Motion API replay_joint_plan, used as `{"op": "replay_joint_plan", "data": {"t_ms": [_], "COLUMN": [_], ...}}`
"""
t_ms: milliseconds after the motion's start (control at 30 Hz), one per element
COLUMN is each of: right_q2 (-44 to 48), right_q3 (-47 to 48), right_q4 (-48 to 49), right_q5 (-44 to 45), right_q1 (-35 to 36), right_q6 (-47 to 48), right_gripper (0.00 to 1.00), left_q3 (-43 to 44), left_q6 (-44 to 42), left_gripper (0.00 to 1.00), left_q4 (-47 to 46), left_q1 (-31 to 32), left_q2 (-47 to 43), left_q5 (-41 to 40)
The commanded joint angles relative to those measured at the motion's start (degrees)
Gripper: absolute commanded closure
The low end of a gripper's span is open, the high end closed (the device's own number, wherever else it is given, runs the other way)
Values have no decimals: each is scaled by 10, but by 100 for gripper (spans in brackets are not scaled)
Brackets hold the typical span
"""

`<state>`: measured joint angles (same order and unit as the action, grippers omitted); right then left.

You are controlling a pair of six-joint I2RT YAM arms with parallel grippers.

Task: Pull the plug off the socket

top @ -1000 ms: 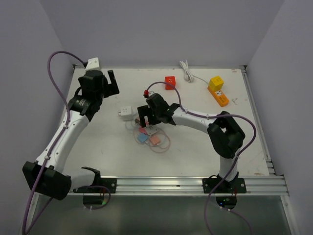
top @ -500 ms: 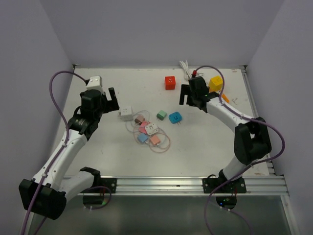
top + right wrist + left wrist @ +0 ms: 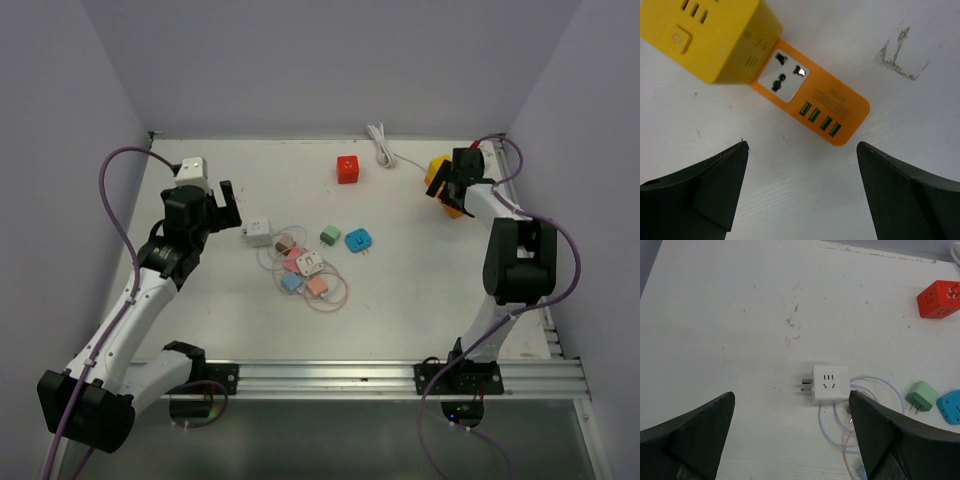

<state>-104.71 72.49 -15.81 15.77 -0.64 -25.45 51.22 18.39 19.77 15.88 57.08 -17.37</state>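
I need to turn and lower my right gripper's open fingers astride the orange power strip (image 3: 815, 105) beside its universal socket next, as the strip lies below, slanting across the wrist view.
A yellow cube plug (image 3: 436, 168) sits plugged into one end of an orange power strip (image 3: 455, 209) at the far right of the table. In the right wrist view the yellow cube (image 3: 710, 35) covers the top-left end of the strip (image 3: 815, 105), whose universal socket and several green USB ports show. My right gripper (image 3: 455, 183) is open and empty above the strip, its jaws (image 3: 801, 145) spread wide just below it. My left gripper (image 3: 225, 195) is open and empty, hovering left of a white socket cube (image 3: 259, 231), which shows between its jaws (image 3: 791, 394).
A red cube (image 3: 347, 168) and a coiled white cable (image 3: 382, 146) lie at the back. A green adapter (image 3: 330, 235), a blue adapter (image 3: 358, 240) and a pile of small pink, blue and white adapters with thin looped cables (image 3: 305, 272) lie mid-table.
My right arm has swung from the adapter pile at mid-table to the far right, over the yellow plug and orange strip. My left arm has drawn back slightly towards the white socket cube.
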Motion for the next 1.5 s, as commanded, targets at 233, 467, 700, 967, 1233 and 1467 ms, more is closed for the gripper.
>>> {"op": "replay_joint_plan", "data": {"t_ms": [233,467,700,967,1233,1467], "right_q2": [-84,-114,-102,-87,-49,22], "right_q3": [88,114,72,39,-21,-89], "right_q4": [57,44,45,55,61,40], "right_q5": [-56,-179,-253,-166,-134,-88], "right_q1": [-43,-51,-40,-12,2,90], "right_q6": [108,176,159,151,130,105], "right_gripper": [7,8,17,20,39,69], "left_q3": [-5,-5,-6,-7,-7,-7], "left_q6": [-13,-14,-14,-15,-14,-13], "left_gripper": [0,0,0,0,0,0], "left_q4": [-28,-30,-31,-31,-32,-32], "left_q1": [-2,-2,-2,-2,-2,-2], "left_q2": [-14,-11,-13,-13,-12,-11], "left_q5": [-13,-5,-1,5,12,26]}}
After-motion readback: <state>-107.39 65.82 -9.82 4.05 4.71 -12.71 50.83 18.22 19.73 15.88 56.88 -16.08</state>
